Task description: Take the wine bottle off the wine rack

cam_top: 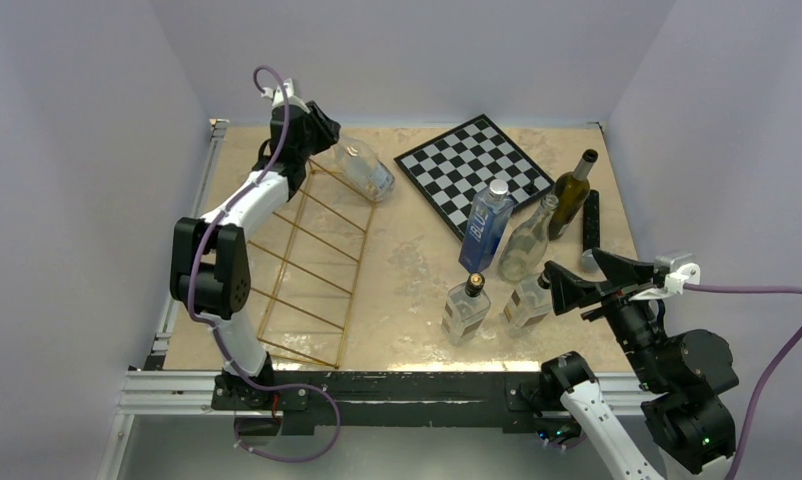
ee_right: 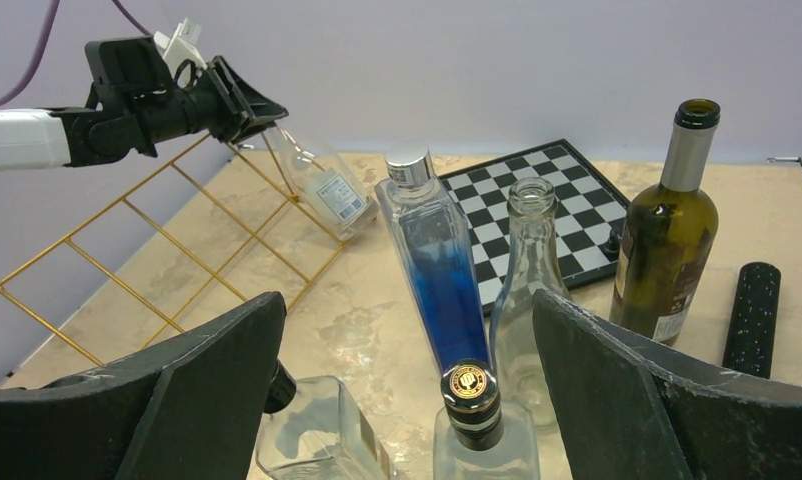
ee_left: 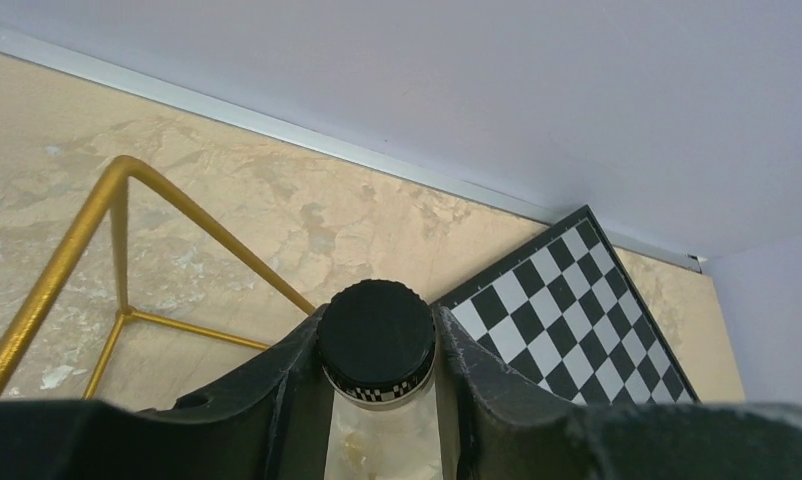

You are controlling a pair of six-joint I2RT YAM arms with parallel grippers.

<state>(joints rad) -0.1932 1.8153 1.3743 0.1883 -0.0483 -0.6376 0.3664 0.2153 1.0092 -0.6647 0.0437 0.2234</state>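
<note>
I will swing my left gripper back past the rack's edge and release the bottle on the bare tabletop, to the gripper's right in the top view.
The gold wire wine rack (cam_top: 307, 262) lies along the table's left side; it also shows in the left wrist view (ee_left: 77, 240) and the right wrist view (ee_right: 127, 262). A clear wine bottle (cam_top: 365, 170) with a black cap (ee_left: 375, 335) leans tilted at the rack's far right corner, its base low near the rack's edge (ee_right: 325, 185). My left gripper (cam_top: 322, 130) is shut on its neck, one finger (ee_left: 277, 385) on each side just under the cap. My right gripper (cam_top: 577, 277) is open and empty at the near right, above the standing bottles.
A chessboard (cam_top: 472, 165) lies at the far middle. A blue bottle (cam_top: 485, 225), a clear bottle (cam_top: 529, 240), a dark green wine bottle (cam_top: 572, 190) and two square glass bottles (cam_top: 465, 308) (cam_top: 527, 300) stand at right. A black cylinder (cam_top: 590, 225) lies beside them.
</note>
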